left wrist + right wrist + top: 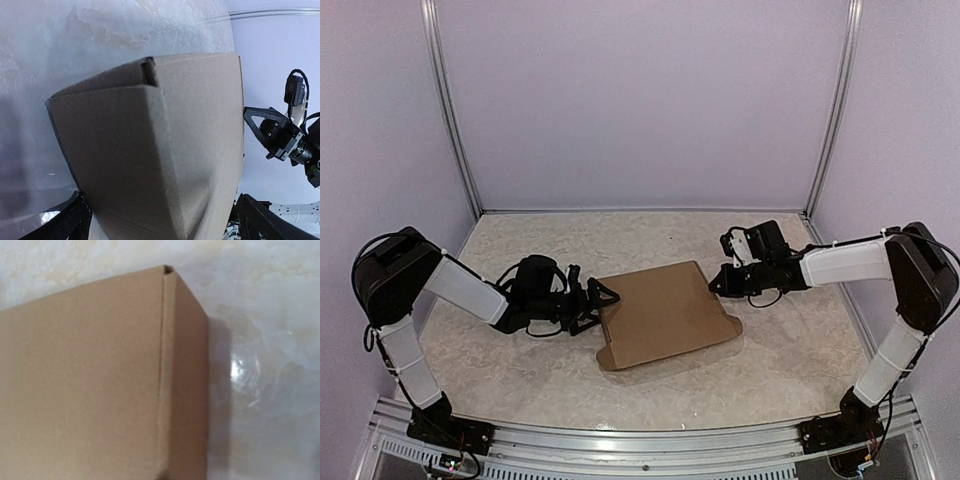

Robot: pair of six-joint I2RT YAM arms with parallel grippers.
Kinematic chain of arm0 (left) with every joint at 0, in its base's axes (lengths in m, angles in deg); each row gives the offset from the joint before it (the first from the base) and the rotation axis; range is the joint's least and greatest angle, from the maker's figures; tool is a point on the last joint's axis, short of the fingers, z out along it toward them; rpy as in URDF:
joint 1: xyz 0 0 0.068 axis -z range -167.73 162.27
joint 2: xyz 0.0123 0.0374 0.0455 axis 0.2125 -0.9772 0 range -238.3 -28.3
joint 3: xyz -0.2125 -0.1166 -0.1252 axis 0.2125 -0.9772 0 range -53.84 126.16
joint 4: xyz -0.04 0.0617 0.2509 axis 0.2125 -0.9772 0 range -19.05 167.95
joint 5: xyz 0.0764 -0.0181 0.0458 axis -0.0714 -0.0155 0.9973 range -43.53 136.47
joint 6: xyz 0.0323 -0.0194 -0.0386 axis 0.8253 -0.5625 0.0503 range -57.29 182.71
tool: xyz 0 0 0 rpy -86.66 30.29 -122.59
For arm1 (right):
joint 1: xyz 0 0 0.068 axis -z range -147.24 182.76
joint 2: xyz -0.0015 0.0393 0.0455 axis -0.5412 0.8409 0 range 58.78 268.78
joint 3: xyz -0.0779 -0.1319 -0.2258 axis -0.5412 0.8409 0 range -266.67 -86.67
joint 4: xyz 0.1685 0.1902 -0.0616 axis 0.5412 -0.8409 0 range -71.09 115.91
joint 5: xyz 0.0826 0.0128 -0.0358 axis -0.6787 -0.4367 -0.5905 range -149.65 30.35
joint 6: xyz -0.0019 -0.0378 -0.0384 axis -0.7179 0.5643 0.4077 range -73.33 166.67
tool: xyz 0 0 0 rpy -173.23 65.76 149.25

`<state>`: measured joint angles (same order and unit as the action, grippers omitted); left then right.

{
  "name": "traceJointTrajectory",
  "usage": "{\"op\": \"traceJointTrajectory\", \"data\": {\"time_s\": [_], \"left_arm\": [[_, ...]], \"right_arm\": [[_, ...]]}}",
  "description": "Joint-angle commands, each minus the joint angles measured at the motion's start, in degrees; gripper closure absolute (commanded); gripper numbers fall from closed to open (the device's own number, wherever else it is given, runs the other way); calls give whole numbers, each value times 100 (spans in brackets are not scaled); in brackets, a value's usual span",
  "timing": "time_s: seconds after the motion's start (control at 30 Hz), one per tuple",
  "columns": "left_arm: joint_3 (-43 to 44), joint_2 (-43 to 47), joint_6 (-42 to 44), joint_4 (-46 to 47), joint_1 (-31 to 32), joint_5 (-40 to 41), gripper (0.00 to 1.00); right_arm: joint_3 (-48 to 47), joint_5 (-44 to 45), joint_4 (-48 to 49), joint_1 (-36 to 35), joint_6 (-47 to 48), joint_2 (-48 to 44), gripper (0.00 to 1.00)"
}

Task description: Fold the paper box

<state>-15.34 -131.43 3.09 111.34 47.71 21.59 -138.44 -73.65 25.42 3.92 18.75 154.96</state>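
Note:
My left gripper turns square to the box's end (604,324) (112,150) next and closes its fingers across it, because the box's end sits slanted between the two fingers.
The paper box (660,315) lies in the middle of the table as a flat brown cardboard box with its lid down. A small flap (606,358) sticks out at its near left corner. My left gripper (597,308) is open at the box's left side. In the left wrist view the paper box (150,150) fills the space between the two black fingers (70,222), and a slit shows at its top corner. My right gripper (720,282) is shut, its tip against the box's right edge. The right wrist view shows the box's (90,380) top and side wall and the tabletop beside it.
The marbled tabletop (520,380) is enclosed by pale walls with metal corner posts (450,110). An aluminium rail (640,445) runs along the near edge between the two arm bases. The right gripper (262,122) also shows in the left wrist view beyond the box.

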Motion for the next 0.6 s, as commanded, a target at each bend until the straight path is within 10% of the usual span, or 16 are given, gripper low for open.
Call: {"op": "traceJointTrajectory", "data": {"time_s": [0.0,0.57], "left_arm": [[-97,-114,9,-76,-20,-130,1],[-21,-337,-270,325,-20,-387,1]], "right_arm": [[387,137,-583,175,112,82,100],[875,-180,-252,502,102,61,100]]}}
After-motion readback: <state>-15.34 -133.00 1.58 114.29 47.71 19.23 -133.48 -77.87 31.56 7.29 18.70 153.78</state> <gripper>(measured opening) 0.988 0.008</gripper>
